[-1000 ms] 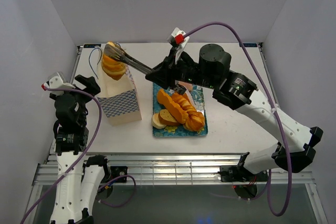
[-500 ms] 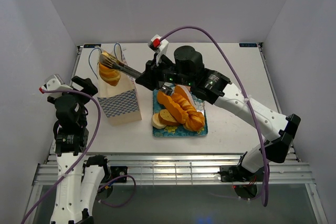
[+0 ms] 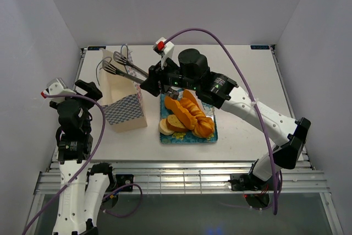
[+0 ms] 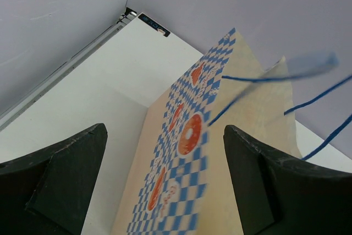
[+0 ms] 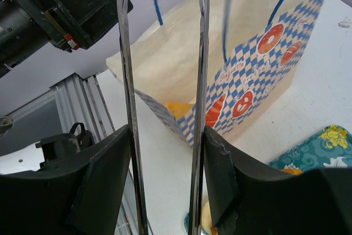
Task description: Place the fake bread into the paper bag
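My right gripper swings the empty tongs back from the bag (image 3: 124, 103) next, down to the wavy orange fake bread, onto its near end (image 3: 190, 122). That end lies below and back.
The paper bag (image 3: 124, 103) stands open at the left of the table. My right gripper (image 3: 149, 81) holds metal tongs (image 3: 124, 65) between its fingers; the tong tips are spread and empty above the bag's mouth. In the right wrist view the tongs (image 5: 125, 81) frame the bag (image 5: 236, 64), and one orange fake bread (image 5: 179, 108) lies inside it. Several more fake breads (image 3: 187, 115) lie on the teal tray (image 3: 210, 103). My left gripper (image 3: 91, 89) is open and empty beside the bag's left side (image 4: 187, 152).
The tray stands just right of the bag, under my right arm. The bag's blue cord handles (image 4: 308, 103) stick up at its mouth. White walls close in the table on the left, back and right.
The tongs carried an orange bread over the bag, then opened; the bread has dropped into the bag and the tongs are empty. The left arm has not moved.
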{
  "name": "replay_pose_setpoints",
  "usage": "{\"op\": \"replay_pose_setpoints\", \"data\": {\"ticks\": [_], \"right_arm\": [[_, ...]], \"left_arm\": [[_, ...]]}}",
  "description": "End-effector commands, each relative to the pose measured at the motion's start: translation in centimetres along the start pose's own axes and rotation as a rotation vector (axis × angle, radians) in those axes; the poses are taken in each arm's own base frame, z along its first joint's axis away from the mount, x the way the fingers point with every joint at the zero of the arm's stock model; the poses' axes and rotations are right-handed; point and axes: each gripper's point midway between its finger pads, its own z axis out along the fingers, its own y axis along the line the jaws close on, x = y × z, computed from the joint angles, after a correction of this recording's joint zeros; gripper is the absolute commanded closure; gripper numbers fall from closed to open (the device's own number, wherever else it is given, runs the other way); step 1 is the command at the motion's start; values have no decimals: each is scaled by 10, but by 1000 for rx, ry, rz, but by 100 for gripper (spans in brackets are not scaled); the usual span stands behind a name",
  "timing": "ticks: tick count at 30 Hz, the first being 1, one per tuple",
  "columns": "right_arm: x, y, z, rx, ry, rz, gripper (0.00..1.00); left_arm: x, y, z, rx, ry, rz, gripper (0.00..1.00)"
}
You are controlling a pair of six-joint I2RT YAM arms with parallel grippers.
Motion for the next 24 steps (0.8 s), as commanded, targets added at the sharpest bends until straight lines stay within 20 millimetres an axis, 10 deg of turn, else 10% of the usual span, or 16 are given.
{"op": "replay_pose_setpoints", "data": {"ticks": [1,14,24], "right_arm": [[-37,6,-5,-4,-106,-40,42],[-58,31,-65,-67,-197,-20,44],[27,-6,-126,136,-110,8,44]], "left_arm": [[-1,2,-1,-9,-1,-2,3],[10,-7,5,35,49,14,3],[18,-10,9,54,80,26,3]]}}
